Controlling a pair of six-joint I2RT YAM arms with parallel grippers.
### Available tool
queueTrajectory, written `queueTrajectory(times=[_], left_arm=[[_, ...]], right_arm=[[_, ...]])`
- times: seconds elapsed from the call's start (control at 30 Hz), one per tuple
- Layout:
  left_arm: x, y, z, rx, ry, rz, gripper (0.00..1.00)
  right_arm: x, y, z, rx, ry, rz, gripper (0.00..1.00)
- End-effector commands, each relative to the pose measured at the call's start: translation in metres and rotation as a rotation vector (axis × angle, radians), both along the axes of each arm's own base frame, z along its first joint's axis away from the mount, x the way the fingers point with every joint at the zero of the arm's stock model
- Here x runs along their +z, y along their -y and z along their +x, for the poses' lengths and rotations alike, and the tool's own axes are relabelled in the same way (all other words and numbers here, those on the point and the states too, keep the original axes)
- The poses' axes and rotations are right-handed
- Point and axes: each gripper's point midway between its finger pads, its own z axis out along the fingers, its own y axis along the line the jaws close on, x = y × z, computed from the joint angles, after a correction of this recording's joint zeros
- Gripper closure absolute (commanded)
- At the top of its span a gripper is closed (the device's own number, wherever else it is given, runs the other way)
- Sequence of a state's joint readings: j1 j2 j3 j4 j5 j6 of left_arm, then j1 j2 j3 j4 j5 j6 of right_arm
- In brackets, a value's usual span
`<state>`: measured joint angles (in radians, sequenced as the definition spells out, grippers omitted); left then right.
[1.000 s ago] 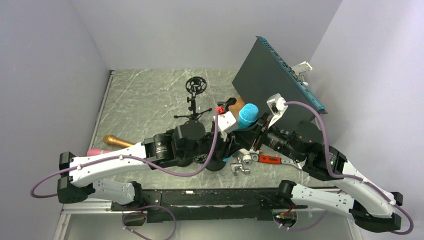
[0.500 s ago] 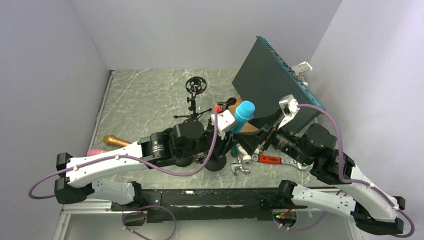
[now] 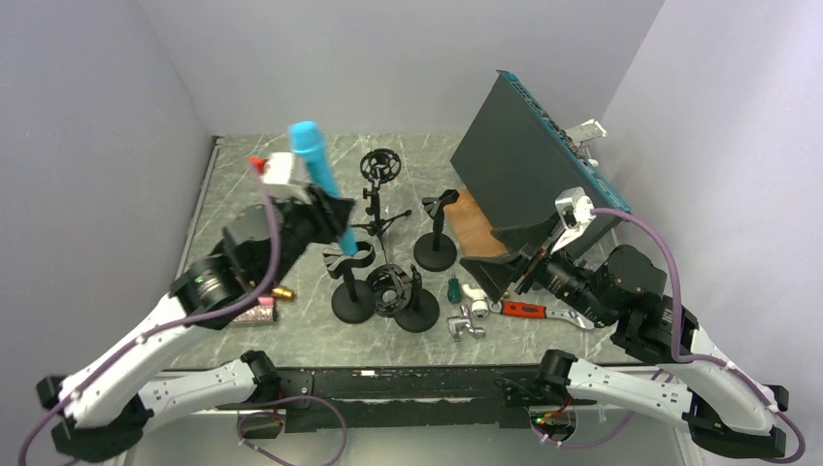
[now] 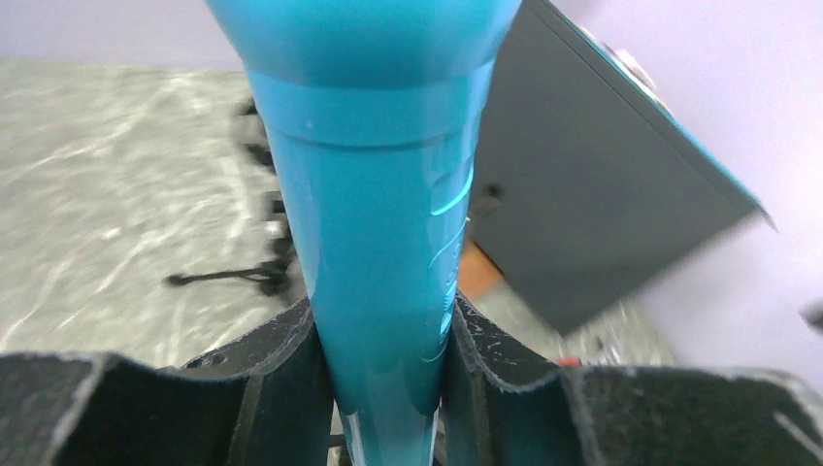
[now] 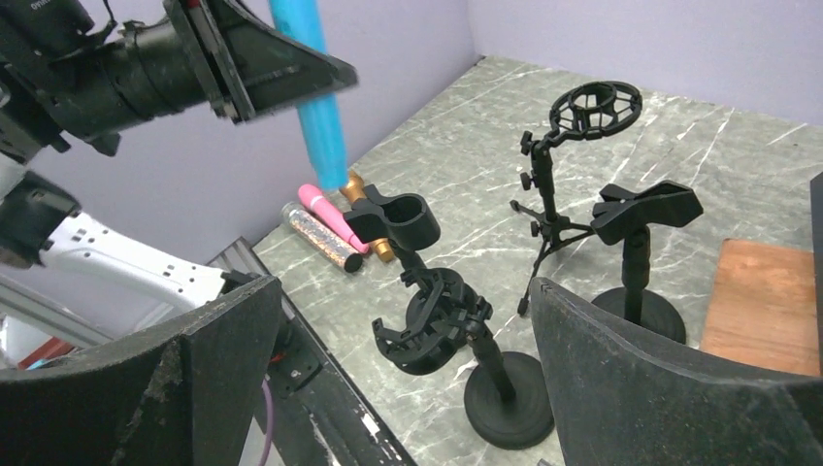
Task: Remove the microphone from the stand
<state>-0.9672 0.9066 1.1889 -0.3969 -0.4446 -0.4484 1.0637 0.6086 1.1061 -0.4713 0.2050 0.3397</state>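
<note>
The spot on the tabletop (image 3: 293, 274) beside the gold microphone lies below my left gripper, to the left in the top view. My left gripper will swing and turn down there next to release.
A teal microphone (image 3: 317, 170) hangs tilted in the air over the left-centre of the table, clear of every stand. My left gripper (image 3: 328, 211) is shut on its tapered handle. In the left wrist view the microphone (image 4: 374, 194) fills the frame, with a black finger (image 4: 281, 379) pressed on each side. Its lower tip hovers above a black stand with an empty round clip (image 3: 351, 262). The right wrist view also shows the microphone (image 5: 315, 107) and this clip stand (image 5: 403, 218). My right gripper (image 3: 505, 254) is open and holds nothing, to the right of the stands.
Three more black stands are near: a shock-mount stand (image 3: 393, 289), a clamp stand (image 3: 436, 248), and a ring-topped tripod (image 3: 379, 165). Pink (image 5: 330, 216), gold and glitter (image 5: 320, 238) microphones lie at left. Tools (image 3: 524, 311), a wooden board (image 3: 480, 218) and a leaning dark panel (image 3: 529, 155) sit at right.
My left arm swung up and left from the table's centre, carrying the teal microphone. My right gripper opened and drew back slightly to the right, and the left arm's swing uncovered the stands.
</note>
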Motion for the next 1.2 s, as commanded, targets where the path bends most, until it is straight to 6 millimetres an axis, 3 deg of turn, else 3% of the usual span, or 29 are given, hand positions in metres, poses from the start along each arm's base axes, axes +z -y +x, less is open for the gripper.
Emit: queueTrajectory(times=[0.0, 0.1, 0.17, 0.37, 0.63, 0.8, 0.93, 1.17], left_arm=[[0.001, -0.087, 0.015, 0.365, -0.101, -0.229, 1.0], [0.004, -0.132, 0.019, 0.551, -0.096, -0.303, 1.0], [0.006, -0.15, 0.02, 0.626, -0.096, -0.319, 1.0], [-0.017, -0.177, 0.033, 0.794, -0.209, -0.295, 1.0], [-0.087, -0.209, 0.059, 0.986, -0.449, -0.309, 1.0], [-0.144, -0.231, 0.067, 1.105, -0.705, -0.444, 1.0], [-0.19, -0.238, 0.073, 1.189, -0.939, -0.459, 1.0], [-0.248, -0.243, 0.078, 1.317, -1.048, -0.523, 1.0]], right_arm=[[0.005, 0.002, 0.004, -0.022, 0.026, -0.004, 0.0], [0.004, 0.002, 0.006, -0.03, 0.029, -0.015, 0.0], [0.004, 0.002, 0.007, -0.036, 0.034, -0.023, 0.0], [0.004, 0.002, 0.012, -0.053, 0.048, -0.049, 0.0], [-0.001, -0.001, 0.019, -0.073, 0.061, -0.091, 0.0], [-0.002, -0.002, 0.023, -0.084, 0.072, -0.12, 0.0], [0.0, 0.001, 0.025, -0.099, 0.09, -0.125, 0.0], [-0.001, -0.002, 0.027, -0.103, 0.09, -0.138, 0.0]])
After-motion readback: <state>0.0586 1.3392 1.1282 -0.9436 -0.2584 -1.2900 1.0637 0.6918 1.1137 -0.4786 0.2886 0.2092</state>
